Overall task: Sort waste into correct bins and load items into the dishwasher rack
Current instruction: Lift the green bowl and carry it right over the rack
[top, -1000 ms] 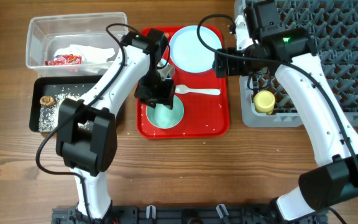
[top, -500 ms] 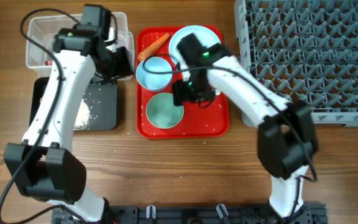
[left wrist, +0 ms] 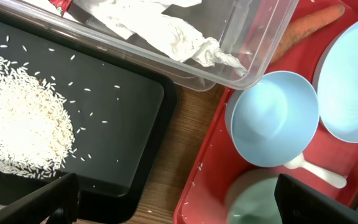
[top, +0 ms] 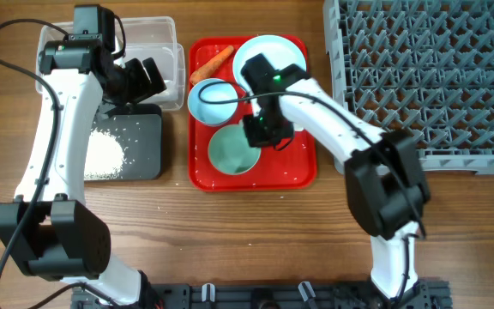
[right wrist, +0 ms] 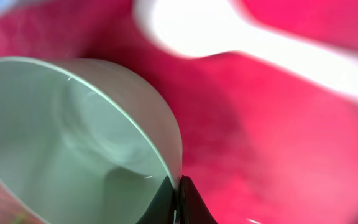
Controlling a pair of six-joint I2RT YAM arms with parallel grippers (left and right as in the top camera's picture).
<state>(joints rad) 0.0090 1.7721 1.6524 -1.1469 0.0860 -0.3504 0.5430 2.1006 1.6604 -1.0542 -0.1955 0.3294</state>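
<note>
My right gripper lifts the mint-green bowl (top: 228,153) next, carries it outward past the pale blue plate and releases it in the rack's plate-side rows, since those slots show empty.
My right gripper (top: 262,130) is shut on the far-right rim of the mint-green bowl (top: 228,153), which is being lifted off the red tray (top: 303,167); the right wrist view shows both fingers pinching the rim (right wrist: 178,190). A light blue bowl (top: 210,99), pale blue plate (top: 268,53), orange carrot (top: 213,62) and white spoon (left wrist: 316,175) share that tray. My left gripper (top: 141,75) hangs open and empty (left wrist: 179,204) over the gap between the black tray (top: 144,137) and the red tray. Rice (left wrist: 17,124) lies on the black tray. Crumpled tissue (left wrist: 160,28) lies in the clear tub (top: 165,51).
The grey dishwasher rack (top: 427,77) fills the right back of the table. A red-and-white wrapper (left wrist: 59,5) lies in the tub beside the tissue. Loose rice grains dot the red tray's left edge and the wood next to it.
My right gripper has closed onto the mint-green bowl's rim. My left gripper has opened wide and drawn back to the left, by the tub's corner.
</note>
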